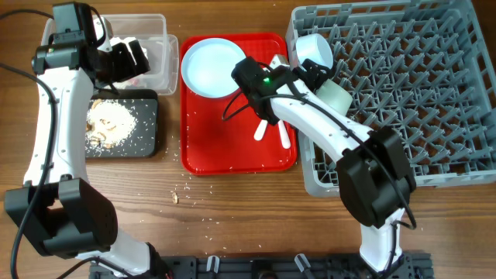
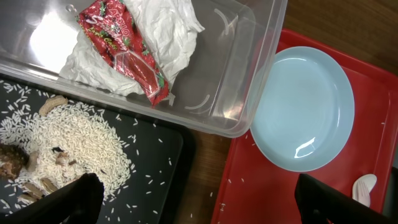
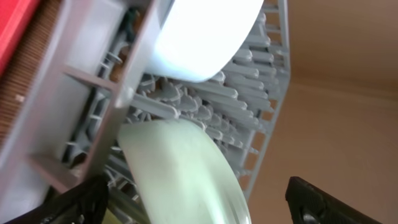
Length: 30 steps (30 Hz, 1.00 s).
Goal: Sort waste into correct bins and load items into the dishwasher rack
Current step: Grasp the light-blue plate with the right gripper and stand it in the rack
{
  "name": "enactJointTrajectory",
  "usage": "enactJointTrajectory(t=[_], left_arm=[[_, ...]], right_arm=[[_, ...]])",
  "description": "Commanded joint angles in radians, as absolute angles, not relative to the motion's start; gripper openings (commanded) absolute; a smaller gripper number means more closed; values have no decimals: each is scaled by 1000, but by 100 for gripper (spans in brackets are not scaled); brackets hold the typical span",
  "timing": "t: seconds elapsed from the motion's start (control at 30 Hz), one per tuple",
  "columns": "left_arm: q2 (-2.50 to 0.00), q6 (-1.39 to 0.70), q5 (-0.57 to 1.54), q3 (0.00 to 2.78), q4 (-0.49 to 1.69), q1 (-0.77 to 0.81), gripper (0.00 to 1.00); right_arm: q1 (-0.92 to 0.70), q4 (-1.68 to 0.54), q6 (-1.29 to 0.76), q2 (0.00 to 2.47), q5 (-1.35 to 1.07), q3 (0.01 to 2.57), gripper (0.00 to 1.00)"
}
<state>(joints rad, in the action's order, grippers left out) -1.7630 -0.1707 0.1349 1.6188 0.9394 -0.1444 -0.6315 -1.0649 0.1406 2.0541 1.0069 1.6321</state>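
The rack-side rim of the unloaded light blue plate on the red tray [image 1: 232, 159] beside the rack is next, so my right gripper should rise, cross over, tip down and lower onto it.
My left gripper [image 1: 130, 56] [image 2: 199, 202] is open and empty, hovering over the gap between the black tray and the red tray [image 1: 232, 159]. A light blue plate [image 1: 211, 67] [image 2: 303, 107] and white utensils [image 1: 263, 128] lie on the red tray. My right gripper [image 1: 311, 75] [image 3: 199, 202] is open at the left edge of the grey dishwasher rack [image 1: 411, 85] [image 3: 261, 106]. A pale green cup [image 1: 334, 96] [image 3: 180, 174] rests in the rack between its spread fingers. A white cup [image 1: 314, 49] [image 3: 199, 37] sits in the rack just beyond.
A clear bin [image 1: 159, 66] [image 2: 242, 68] at the back left holds a red wrapper [image 2: 124, 46] and white tissue [image 2: 168, 25]. A black tray [image 1: 124, 128] [image 2: 149, 155] in front of it holds rice and food scraps. Rice grains are scattered on the table.
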Motion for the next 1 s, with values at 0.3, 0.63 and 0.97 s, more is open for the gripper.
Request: enactJointTrajectory(t=[0.3,0.63,0.97], left_arm=[[-1747,-173,129,1631,939,-147,100],[-1747,-173,129,1631,939,-147,100],[-1747,-173,129,1631,939,-147,100]], right_arm=[[-609,-471,-173,1920,62,1658,64],[-511,-324,-445,2259,15,1659,46],[-498,-326,-471,2320,-43,1659,21]])
